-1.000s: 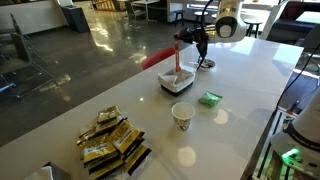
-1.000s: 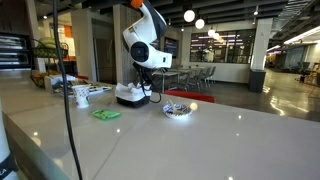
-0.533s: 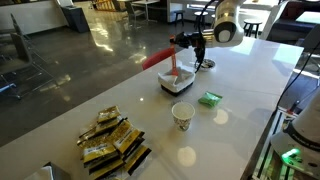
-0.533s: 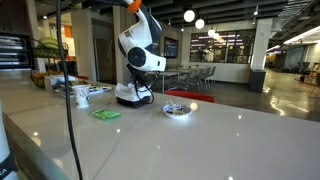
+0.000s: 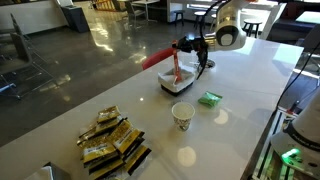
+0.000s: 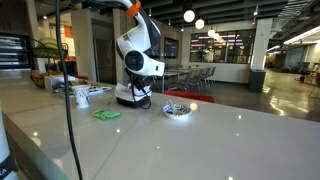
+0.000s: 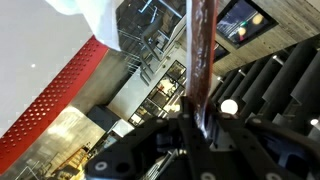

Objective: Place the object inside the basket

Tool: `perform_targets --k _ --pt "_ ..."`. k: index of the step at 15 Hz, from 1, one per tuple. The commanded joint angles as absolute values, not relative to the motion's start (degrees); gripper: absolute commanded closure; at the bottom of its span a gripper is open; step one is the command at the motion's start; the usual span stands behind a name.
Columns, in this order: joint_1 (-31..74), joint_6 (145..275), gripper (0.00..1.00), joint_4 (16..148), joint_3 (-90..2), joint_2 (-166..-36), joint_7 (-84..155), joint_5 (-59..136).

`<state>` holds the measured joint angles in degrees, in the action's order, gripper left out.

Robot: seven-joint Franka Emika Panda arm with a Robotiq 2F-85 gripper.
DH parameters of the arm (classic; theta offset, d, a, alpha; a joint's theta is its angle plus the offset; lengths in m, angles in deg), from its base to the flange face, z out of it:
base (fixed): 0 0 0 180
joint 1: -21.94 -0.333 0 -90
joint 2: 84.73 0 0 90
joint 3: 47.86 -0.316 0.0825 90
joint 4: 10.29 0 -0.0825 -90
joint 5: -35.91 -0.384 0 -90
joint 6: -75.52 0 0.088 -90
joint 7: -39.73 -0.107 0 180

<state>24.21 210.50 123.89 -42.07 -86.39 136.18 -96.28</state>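
Note:
The reddish-pink stick's lower end already reaches the basket's top, so my gripper will stay above the basket and release it next.
The object, a long thin reddish-pink stick (image 5: 177,63), slants from my gripper (image 5: 188,46) down to the small dark basket (image 5: 176,85). Its lower end is at the basket's top, amid white paper. In the wrist view the stick (image 7: 200,50) runs from the top edge down between my fingers, and the gripper (image 7: 196,128) is shut on it. In the exterior view from the other side, the arm hangs over the basket (image 6: 133,98) and hides the stick.
A white paper cup (image 5: 182,115) and a flat green packet (image 5: 209,98) lie near the basket. A round white dish (image 6: 178,110) sits beside it. A pile of yellow and black packets (image 5: 112,141) lies at the near end of the white table (image 5: 240,90).
The wrist has dropped slightly and tilted, so the gripper now holds the stick a little lower. The stick's lower end stays at the basket.

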Motion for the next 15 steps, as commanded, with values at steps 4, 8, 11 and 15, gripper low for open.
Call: perform_targets --k 4,8,11,15 --pt "25.05 209.28 0.96 127.16 -42.43 -86.4 138.18 -100.02" --pt "24.92 209.11 0.96 127.52 -42.58 -86.58 139.75 -102.79" --pt "24.83 209.48 0.59 127.74 -42.75 -86.61 138.03 -100.73" --pt "24.59 209.31 0.38 127.93 -43.28 -85.47 136.47 -95.66"
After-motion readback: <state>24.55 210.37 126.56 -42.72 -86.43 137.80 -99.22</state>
